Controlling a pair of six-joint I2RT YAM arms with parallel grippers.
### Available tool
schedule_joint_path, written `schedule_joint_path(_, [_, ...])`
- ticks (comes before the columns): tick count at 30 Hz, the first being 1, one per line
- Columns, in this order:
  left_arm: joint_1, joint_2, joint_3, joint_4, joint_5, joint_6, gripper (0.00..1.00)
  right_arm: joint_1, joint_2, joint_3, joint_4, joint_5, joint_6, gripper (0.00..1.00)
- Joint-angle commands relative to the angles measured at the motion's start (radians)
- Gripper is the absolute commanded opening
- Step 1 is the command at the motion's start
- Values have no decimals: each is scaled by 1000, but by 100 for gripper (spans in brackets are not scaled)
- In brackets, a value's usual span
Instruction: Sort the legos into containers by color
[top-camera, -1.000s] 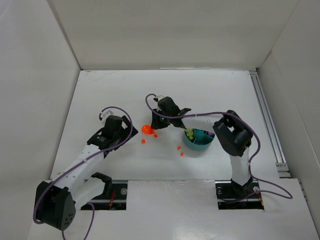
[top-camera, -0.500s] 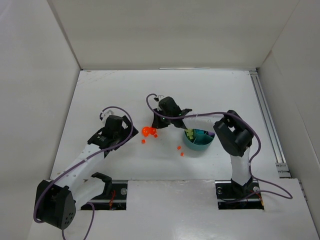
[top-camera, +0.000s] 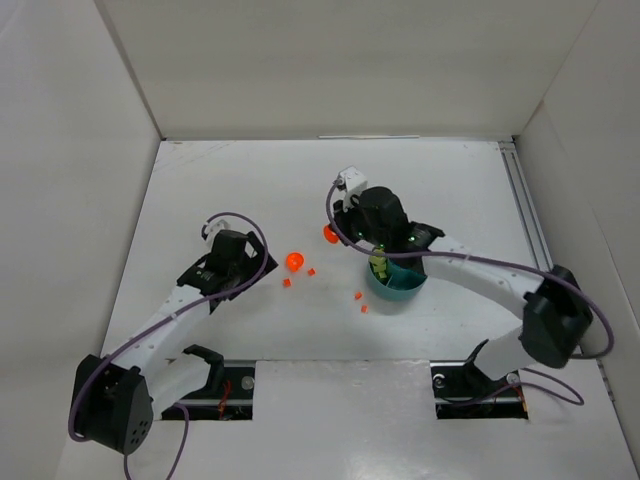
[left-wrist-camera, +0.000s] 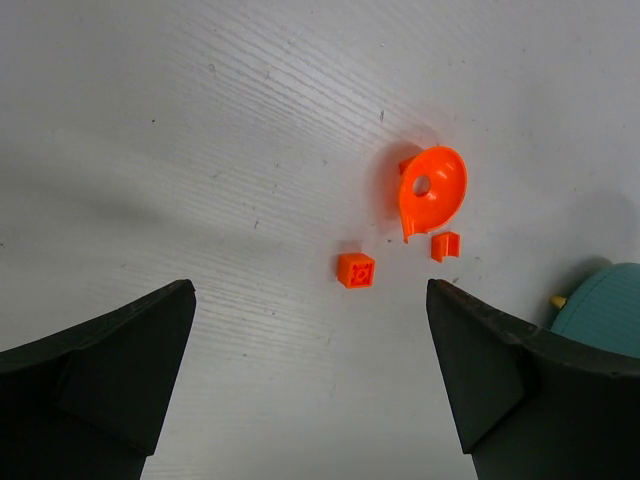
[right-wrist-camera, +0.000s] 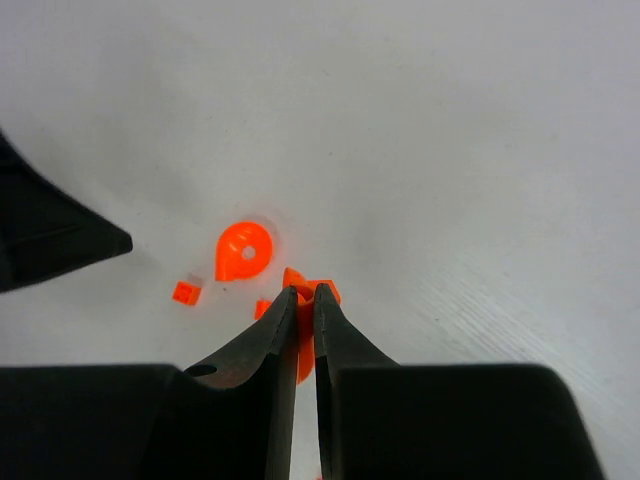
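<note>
I will move my right gripper across to the dish (top-camera: 408, 287), which is to the gripper's right in the top view, and release over the near part of the dish, clear of green bits.
My right gripper (top-camera: 333, 235) is shut on an orange lego piece (right-wrist-camera: 325, 292) and holds it above the table, left of the round teal dish (top-camera: 408, 287). The dish holds lime green and yellow bits (top-camera: 379, 266). An orange teardrop-shaped lego (top-camera: 294, 260) lies on the table with small orange bits (top-camera: 311, 271) and an orange cube (top-camera: 287, 283) beside it. Two more orange bits (top-camera: 358, 295) lie nearer the dish. My left gripper (top-camera: 259, 270) is open and empty, just left of the teardrop (left-wrist-camera: 432, 190) and the cube (left-wrist-camera: 356, 270).
White walls enclose the table on the left, back and right. A metal rail (top-camera: 535, 240) runs along the right side. The edge of the dish (left-wrist-camera: 605, 305) shows at the right of the left wrist view.
My right gripper has risen and moved right from the orange cluster, carrying an orange piece. The right arm's elbow has swung out to the right. The left arm has barely moved.
</note>
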Motion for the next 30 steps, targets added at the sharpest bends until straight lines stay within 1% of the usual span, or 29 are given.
schedule_joint_path(1, [3,24,38,40,20,26,100,37,-157,-80,-42,88,-174,0])
schedule_joint_path(2, [3,24,38,40,20,26,100,37,-247,-100,-80,106,-184,0])
schedule_joint_path(3, [3,34,47,51,29,26,100,37,-295,-121,-115,128,-198,0])
schedule_joint_path(4, [3,45,47,64,29,35,100,37,-341,-160,-201,145,-198,0])
schedule_joint_path(5, [3,45,47,65,29,36,99,48,-426,-174,-245,163,-208,0])
schedule_joint_path(7, [3,68,47,77,48,46,99,57,-503,-204,-318,191,-229,0])
schedule_joint_path(8, [3,68,56,87,48,46,99,57,-571,-232,-371,191,-241,0])
schedule_joint_path(11, [-6,91,56,97,48,57,98,77,-640,-267,-422,191,-252,0])
schedule_joint_path(12, [-6,91,66,97,48,57,98,77,-649,-276,-451,191,-263,0])
schedule_joint_path(14, [-6,100,66,97,48,57,98,77,-640,-277,-494,238,-232,0])
schedule_joint_path(15, [-15,101,75,97,48,57,98,77,-617,-264,-544,264,-187,0])
schedule_joint_path(18, [-16,119,75,97,48,57,98,132,-594,-246,-614,379,-123,0])
schedule_joint_path(19, [-25,119,84,97,48,57,98,141,-582,-246,-650,409,-78,0])
schedule_joint_path(22, [-25,128,84,97,48,57,98,141,-544,-246,-689,461,-42,0])
schedule_joint_path(26, [-25,147,93,88,48,57,98,141,-501,-246,-689,487,-33,0])
schedule_joint_path(28, [-25,147,93,78,48,57,98,141,-501,-237,-689,527,-20,0])
schedule_joint_path(30, [-25,147,93,78,48,57,98,141,-490,-228,-703,553,27,0])
